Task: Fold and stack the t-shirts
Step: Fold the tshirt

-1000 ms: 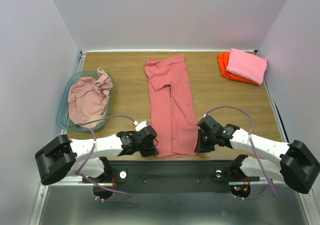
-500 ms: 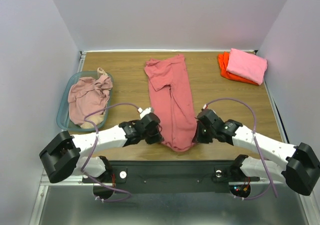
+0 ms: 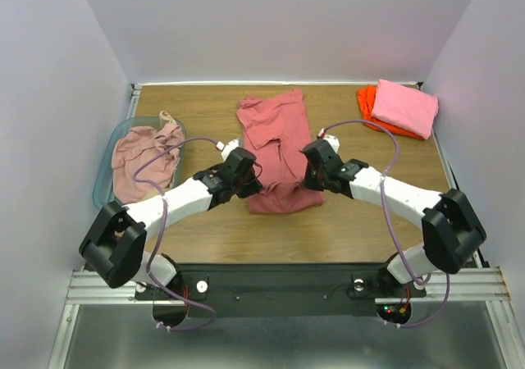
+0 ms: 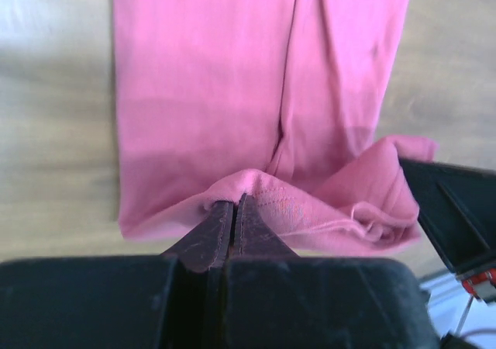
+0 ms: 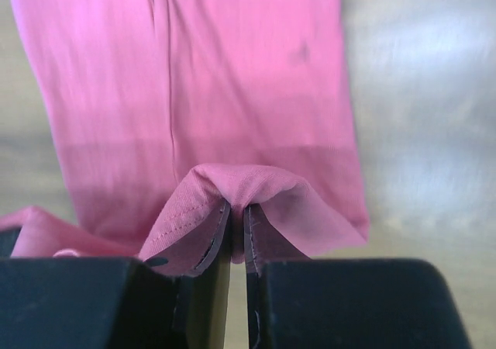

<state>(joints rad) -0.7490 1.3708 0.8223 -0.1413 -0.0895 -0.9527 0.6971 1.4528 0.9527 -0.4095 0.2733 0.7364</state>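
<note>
I need to move my right gripper outward along the salmon-red t-shirt next and release the t-shirt's hem corner on its edge nearest the bright pink shirt, because that edge is uncovered.
The salmon-red t-shirt (image 3: 279, 139) lies as a long strip in the middle of the table, its near end lifted and carried back over itself. My left gripper (image 3: 248, 182) is shut on the left corner of that hem (image 4: 256, 190). My right gripper (image 3: 310, 179) is shut on the right corner (image 5: 240, 182). Both hold the hem above the shirt's middle. A folded bright pink shirt (image 3: 406, 107) lies on a folded orange one (image 3: 369, 111) at the far right. Pale pink and beige shirts (image 3: 146, 160) lie crumpled in the basket.
The translucent blue-green basket (image 3: 105, 180) stands at the left edge of the table. White walls close in the table on three sides. The wooden tabletop (image 3: 369, 221) shows in front of the shirt.
Both grippers have carried the shirt's near hem away from the front edge toward the middle, folding the lower part over. The arms have stretched forward.
</note>
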